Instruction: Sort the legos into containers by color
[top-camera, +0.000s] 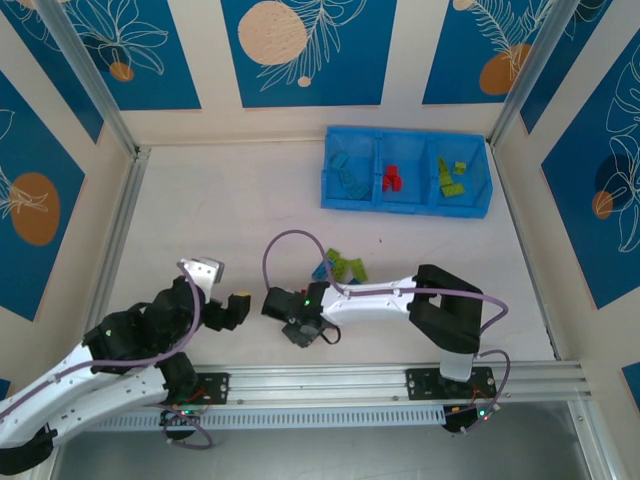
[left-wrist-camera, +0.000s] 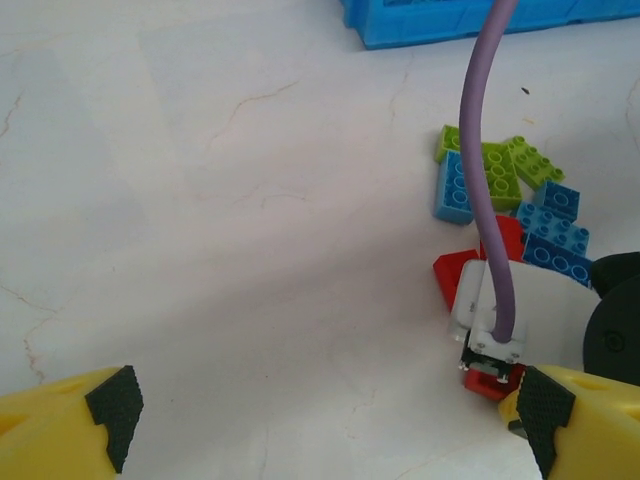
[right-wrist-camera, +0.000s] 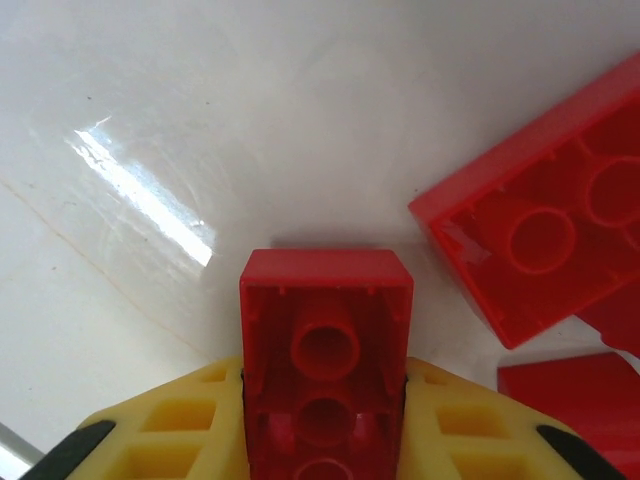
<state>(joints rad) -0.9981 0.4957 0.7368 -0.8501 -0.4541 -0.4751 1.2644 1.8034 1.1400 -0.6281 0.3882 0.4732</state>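
Observation:
The right gripper lifts the red brick next and carries it outward past the pile of bricks to the tray's middle section (top-camera: 408, 182). It releases it there, as red bricks already lie there.
In the right wrist view my right gripper (right-wrist-camera: 325, 405) is shut on a red lego (right-wrist-camera: 326, 330), hollow underside facing the camera, just over the white table. Two more red legos (right-wrist-camera: 545, 230) lie to its right. From above, the right gripper (top-camera: 305, 328) sits just left of and in front of a small pile of legos (top-camera: 340, 266). The pile holds green (left-wrist-camera: 500, 172), light blue (left-wrist-camera: 455, 186) and red (left-wrist-camera: 462, 275) bricks. My left gripper (left-wrist-camera: 330, 410) stands open over bare table, left of the pile. The blue tray of containers (top-camera: 405, 207) holds blue, red and green bricks in separate compartments.
A purple cable (left-wrist-camera: 485, 170) from the right arm arcs over the pile. The tray stands at the far right near the back wall. A metal rail (top-camera: 400, 380) runs along the near edge. Bare table lies between the pile and the tray.

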